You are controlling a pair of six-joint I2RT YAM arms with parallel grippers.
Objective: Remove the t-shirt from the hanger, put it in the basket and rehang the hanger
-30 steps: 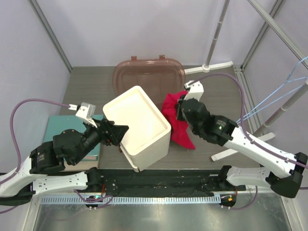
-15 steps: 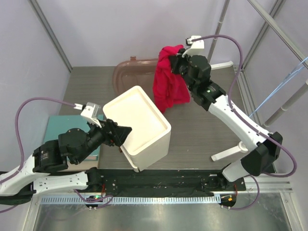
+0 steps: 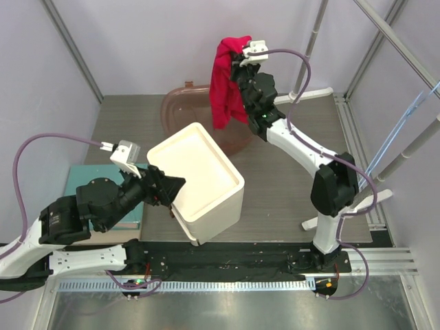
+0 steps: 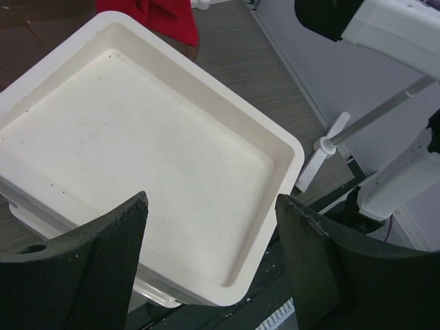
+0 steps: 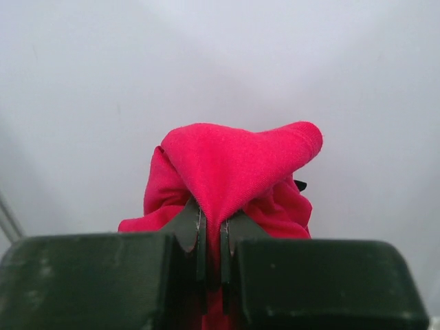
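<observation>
The t-shirt hangs clear of the hanger over the brown tub, so my right gripper lowers toward the tub's bottom (image 3: 199, 112) next, tilting its fingers down to open.
The red t-shirt (image 3: 221, 82) hangs bunched from my right gripper (image 3: 237, 51), held high above the back of the table, over the brown tub. In the right wrist view the jaws (image 5: 212, 230) are shut on a fold of the t-shirt (image 5: 234, 158). A thin light-blue wire, the hanger (image 3: 412, 113), shows at the far right edge, apart from the t-shirt. My left gripper (image 3: 170, 191) is open and empty at the near left corner of the white box (image 3: 234, 175). The left wrist view shows the jaws (image 4: 210, 206) wide apart over the box rim (image 4: 289, 148) and a bit of the t-shirt (image 4: 161, 14).
A brown translucent tub (image 3: 182, 106) lies behind the box. A teal book (image 3: 74, 185) lies at the left under my left arm. White-grey poles with flat feet stand at the back right (image 3: 306, 48) and at the right (image 3: 405, 155).
My right arm has lifted the t-shirt, already held in the air beside the box, further up and toward the back, well away from the hanger. The left gripper has stayed open by the box.
</observation>
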